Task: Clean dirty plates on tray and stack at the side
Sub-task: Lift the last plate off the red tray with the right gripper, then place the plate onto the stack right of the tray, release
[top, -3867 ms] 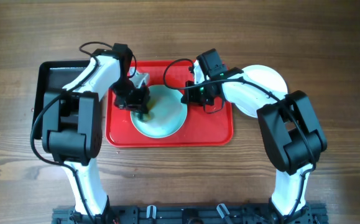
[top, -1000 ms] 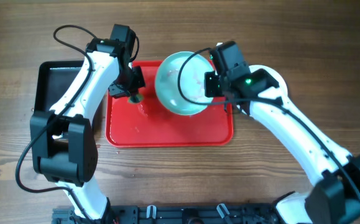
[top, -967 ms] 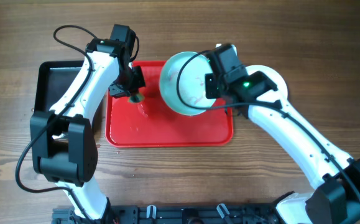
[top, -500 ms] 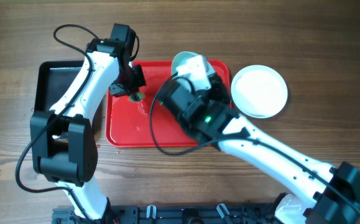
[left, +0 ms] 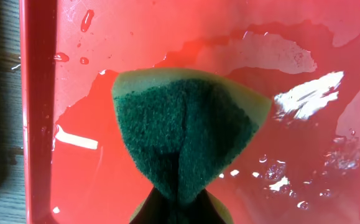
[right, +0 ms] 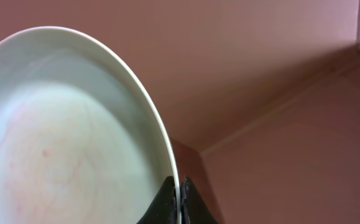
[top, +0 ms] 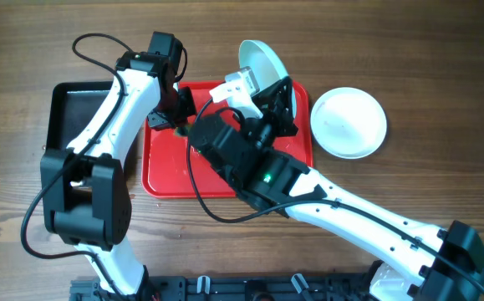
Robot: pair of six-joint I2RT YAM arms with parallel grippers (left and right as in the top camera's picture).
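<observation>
The other plate is below my right gripper and to its right in the overhead view, so next I should swing my right gripper there, tilt my plate flat, lower it onto the other plate and let go.
My right gripper is shut on the rim of a pale plate with faint red smears. In the overhead view the right arm is raised high and holds the plate on edge above the red tray, gripper just below it. My left gripper is shut on a green and yellow sponge, held just over the wet tray near its left rim; overhead it sits at the tray's upper left. Another plate lies on the table right of the tray.
A black tray lies left of the red tray, partly under the left arm. Water pools and droplets cover the red tray's floor. The right arm spans from the front right across the tray.
The right arm has lifted the plate off the tray, risen toward the camera and turned the plate on edge. The left arm and sponge have risen a little and shifted sideways.
</observation>
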